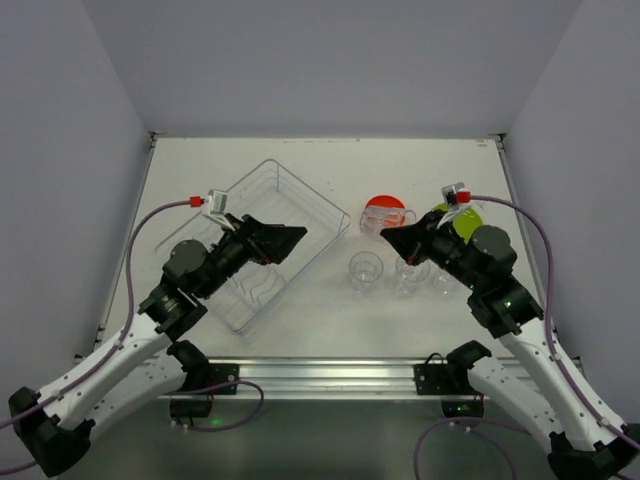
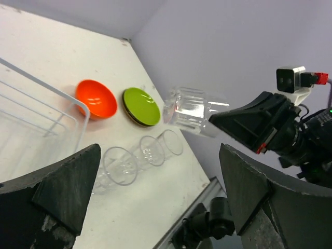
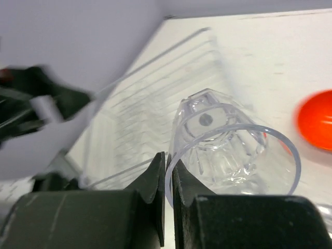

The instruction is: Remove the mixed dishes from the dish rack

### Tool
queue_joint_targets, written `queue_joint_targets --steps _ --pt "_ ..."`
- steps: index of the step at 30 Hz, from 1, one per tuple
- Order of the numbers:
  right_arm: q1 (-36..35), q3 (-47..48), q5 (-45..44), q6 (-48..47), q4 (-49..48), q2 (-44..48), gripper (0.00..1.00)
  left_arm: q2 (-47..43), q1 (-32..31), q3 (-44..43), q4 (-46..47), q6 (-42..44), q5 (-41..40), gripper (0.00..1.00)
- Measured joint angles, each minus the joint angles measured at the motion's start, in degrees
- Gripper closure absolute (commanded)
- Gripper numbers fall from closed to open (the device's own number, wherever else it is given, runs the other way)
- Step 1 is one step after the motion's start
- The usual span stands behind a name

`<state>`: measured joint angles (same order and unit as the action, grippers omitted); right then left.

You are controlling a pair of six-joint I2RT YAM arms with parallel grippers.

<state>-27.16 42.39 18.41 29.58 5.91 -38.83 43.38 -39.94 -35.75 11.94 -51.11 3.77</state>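
Note:
The right gripper will first swing past the row's end away from the rack, where the table is free, then tip downward and lower the tumbler.
The see-through dish rack (image 1: pixel 262 240) lies left of centre, and no dishes show in it. My left gripper (image 1: pixel 298 236) hovers over its right side, open and holding nothing (image 2: pixel 161 197). My right gripper (image 1: pixel 390 235) is shut on the rim of a clear tumbler (image 3: pixel 228 145), its fingertips (image 3: pixel 167 166) pinching the wall; the glass hangs tilted in the air (image 2: pixel 191 111). Three more tumblers (image 1: pixel 366 270) (image 1: pixel 410 275) (image 1: pixel 441 280) stand in a row on the table. Behind them sit the orange-red bowl (image 1: pixel 385 204) and the lime-green plate (image 1: pixel 464 220).
The white table (image 1: pixel 300 330) ends at a metal rail along the near edge, where both arm bases are bolted. Grey walls close in the left, right and far sides. Purple cables loop from each wrist.

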Motion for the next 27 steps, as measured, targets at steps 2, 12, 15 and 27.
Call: queue_joint_targets --steps 2,12,15,27 --pt "0.2 4.5 -9.2 -1.6 8.2 -0.6 1.00 -4.7 0.0 -1.6 -7.1 3.3 -3.5 0.00" --pt "19.0 17.0 -35.7 -6.0 35.8 -11.6 1.00 -7.5 0.0 -14.4 -36.4 18.3 -14.8 0.00" --pt "23.7 17.0 -37.4 -6.8 38.9 -14.9 1.00 -5.5 0.0 -14.9 -41.4 21.5 -15.4 0.00" --pt "38.9 14.4 -33.3 -6.4 38.4 -30.7 1.00 -8.9 0.0 -10.3 -45.7 26.9 -18.8 0.00"
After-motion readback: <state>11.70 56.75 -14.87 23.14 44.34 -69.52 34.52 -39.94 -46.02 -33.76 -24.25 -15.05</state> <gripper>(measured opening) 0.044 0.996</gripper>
